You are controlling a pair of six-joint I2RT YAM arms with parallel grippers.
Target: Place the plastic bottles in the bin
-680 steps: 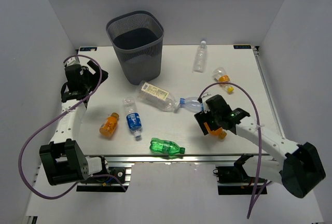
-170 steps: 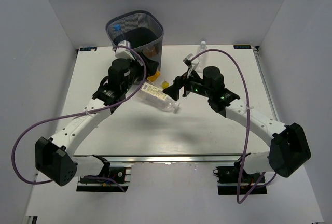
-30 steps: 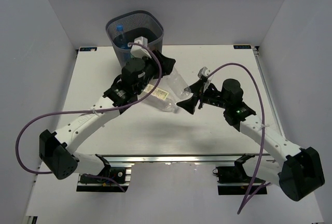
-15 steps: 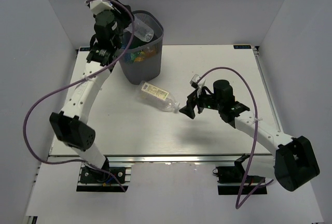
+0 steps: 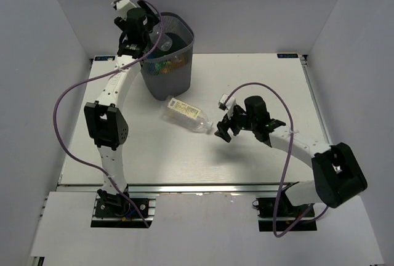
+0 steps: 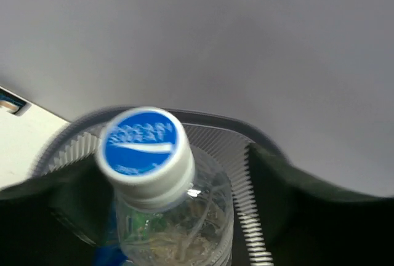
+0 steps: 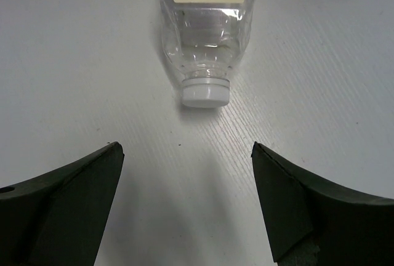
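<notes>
I will move my right gripper to the left in the top view next and close it around the bottle's white cap (image 5: 210,127) (image 7: 206,94), which is on that side, facing the gripper's open fingers.
The dark grey mesh bin (image 5: 175,75) stands at the table's far left, with green and orange bottles showing through its wall. My left gripper (image 5: 152,37) hovers over its left rim. A clear bottle with a blue-and-white cap (image 6: 143,146) hangs between its fingers above the bin's rim (image 6: 212,120). The left gripper (image 6: 175,173) is open, with a gap between the bottle and the right finger (image 6: 289,198). A clear bottle with a cream label (image 5: 186,112) lies mid-table. My right gripper (image 5: 223,129) stands open just short of its white cap (image 7: 206,94), touching nothing.
My left arm (image 5: 114,87) reaches up along the table's left side to the bin. The right arm (image 5: 289,143) lies low across the right half. Grey walls enclose the table on three sides, and a metal rail (image 5: 203,187) runs along the near edge.
My left arm has carried the blue-capped bottle from mid-table up over the bin, and its jaws are wide open. The right gripper has risen slightly and moved left toward the cream-label bottle's cap.
</notes>
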